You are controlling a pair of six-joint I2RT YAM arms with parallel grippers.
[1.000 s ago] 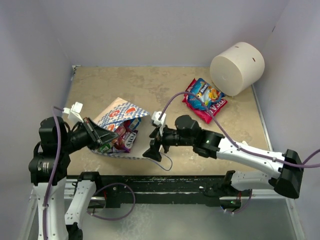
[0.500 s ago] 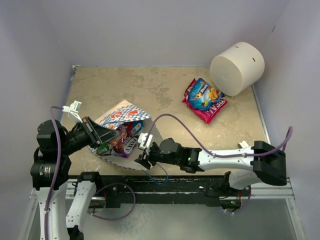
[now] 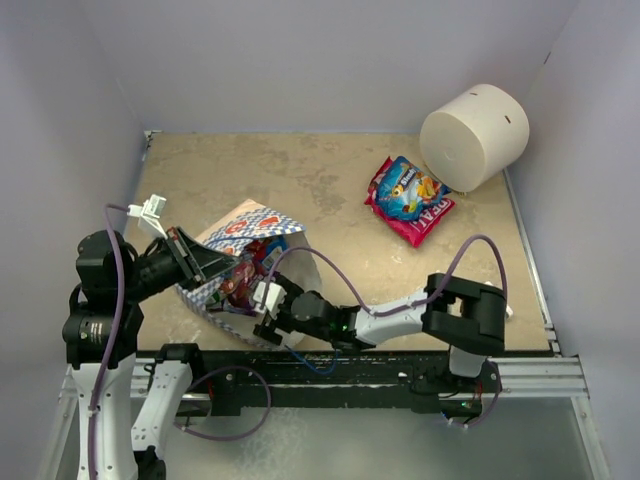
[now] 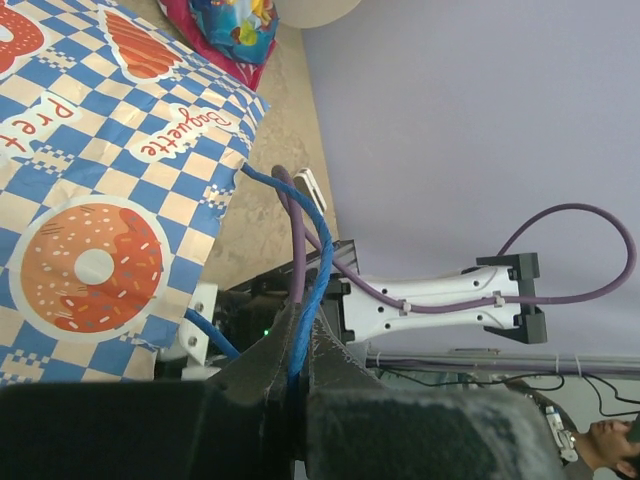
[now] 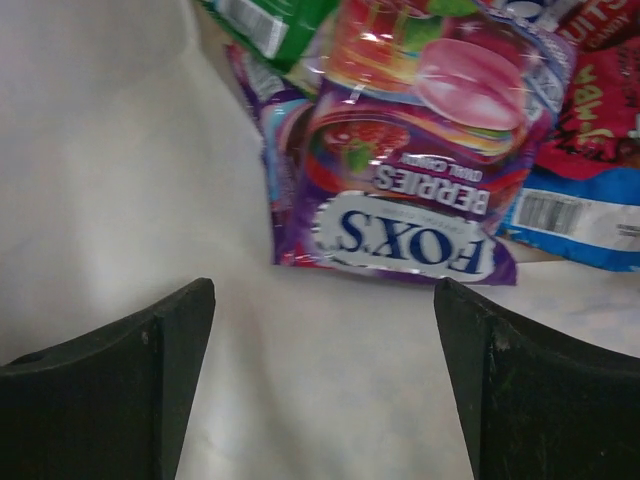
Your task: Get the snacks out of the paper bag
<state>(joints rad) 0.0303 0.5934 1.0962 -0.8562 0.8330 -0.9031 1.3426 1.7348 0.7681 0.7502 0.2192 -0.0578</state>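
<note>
My right gripper first moves outward and deeper into the bag next, to get its open fingers over the purple Fox's packet's near end [image 3: 246, 297] [image 5: 398, 236], which lies closest.
The checkered paper bag [image 3: 240, 225] lies on its side at the left, mouth facing right. My left gripper [image 3: 200, 262] is shut on its blue cord handle [image 4: 305, 320] and holds the mouth up; the bag's outside fills the left part of the left wrist view [image 4: 110, 200]. My right gripper [image 3: 262, 310] is open at the bag's mouth, over the cream inside [image 5: 130, 190]. A purple Fox's berries packet [image 5: 420, 180] lies just ahead of its fingertips, with green [image 5: 270, 20], red [image 5: 600, 110] and blue [image 5: 580, 225] packets around it. Two snacks [image 3: 408, 198] lie outside at the right.
A big white cylinder [image 3: 472, 135] lies on its side at the back right corner, beside the two packets. Grey walls enclose the table on three sides. My right arm [image 3: 400, 315] stretches low along the near edge.
My right gripper has swung left and down along the near edge, from the table's middle to the bag's mouth. The left gripper has kept hold of the handle.
</note>
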